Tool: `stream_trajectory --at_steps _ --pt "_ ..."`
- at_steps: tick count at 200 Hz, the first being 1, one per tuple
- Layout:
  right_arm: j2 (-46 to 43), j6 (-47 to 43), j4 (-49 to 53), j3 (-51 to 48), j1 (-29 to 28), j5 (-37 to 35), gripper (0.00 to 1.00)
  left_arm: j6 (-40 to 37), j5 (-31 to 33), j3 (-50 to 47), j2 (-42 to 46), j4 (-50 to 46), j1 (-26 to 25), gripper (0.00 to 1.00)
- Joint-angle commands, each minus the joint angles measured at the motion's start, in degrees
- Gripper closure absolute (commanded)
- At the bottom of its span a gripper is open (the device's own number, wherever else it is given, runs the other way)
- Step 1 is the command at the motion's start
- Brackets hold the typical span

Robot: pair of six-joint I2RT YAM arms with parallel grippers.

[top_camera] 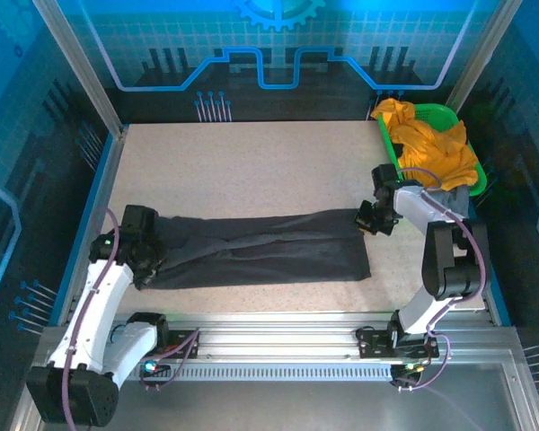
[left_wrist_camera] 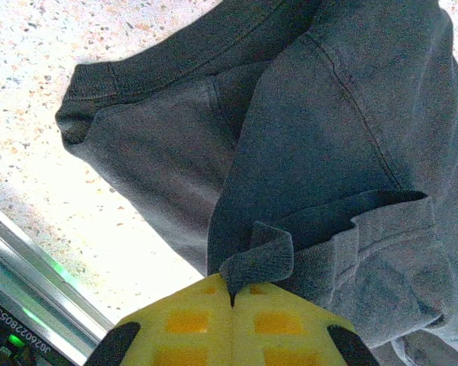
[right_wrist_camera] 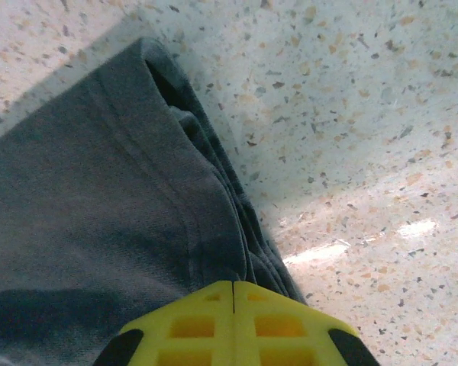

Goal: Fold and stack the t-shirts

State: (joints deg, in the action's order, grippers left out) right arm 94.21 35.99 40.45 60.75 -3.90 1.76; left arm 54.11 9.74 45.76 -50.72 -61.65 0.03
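A crease ripples along the shirt's middle, so my right gripper will next pull back toward the aluminium bar along the shirt's bunched hem edge and let go of the shirt's end.
The dark charcoal-grey t-shirt [top_camera: 260, 247] lies stretched into a long band across the table, folded lengthwise. My left gripper [top_camera: 146, 260] is shut on its left end; the left wrist view has a curl of grey hem [left_wrist_camera: 263, 259] pinched between the yellow fingers [left_wrist_camera: 183, 320], with a sleeve [left_wrist_camera: 160, 145] spread beside. My right gripper [top_camera: 370, 220] is shut on the shirt's right end, where the bunched hem edge [right_wrist_camera: 237, 229] runs under its yellow fingers [right_wrist_camera: 275, 324]. A mustard-orange t-shirt [top_camera: 427, 144] is heaped in the basket with a lighter grey one [top_camera: 449, 196] at its near end.
The green plastic basket [top_camera: 389, 148] stands at the back right corner of the table, just behind the right arm. Bare speckled tabletop [top_camera: 251, 171] stretches behind the dark shirt. An aluminium rail [top_camera: 278, 328] runs along the near edge.
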Motion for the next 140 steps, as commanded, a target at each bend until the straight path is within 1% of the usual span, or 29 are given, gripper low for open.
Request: stream_trajectory --at_steps 1,25,65,96,140 --pt "-2.7 0.3 1.5 0.5 0.8 0.1 1.00 1.3 2.3 0.2 -0.3 -1.0 0.1 1.00" --pt "-3.7 0.5 2.8 0.5 0.8 -0.8 1.00 1.1 3.5 0.7 -0.8 -1.1 0.1 1.00" --pt "-5.7 1.4 2.8 -2.9 0.3 -1.3 1.00 1.7 4.7 0.5 -0.8 -1.8 0.0 1.00" --pt "-4.3 1.4 2.0 -4.7 0.3 -1.9 1.00 1.9 6.3 0.0 -0.4 -3.7 -0.1 1.00" --pt "-0.8 1.8 2.2 -6.0 0.4 -3.5 1.00 4.9 2.3 -4.1 -2.8 -1.9 -0.8 1.00"
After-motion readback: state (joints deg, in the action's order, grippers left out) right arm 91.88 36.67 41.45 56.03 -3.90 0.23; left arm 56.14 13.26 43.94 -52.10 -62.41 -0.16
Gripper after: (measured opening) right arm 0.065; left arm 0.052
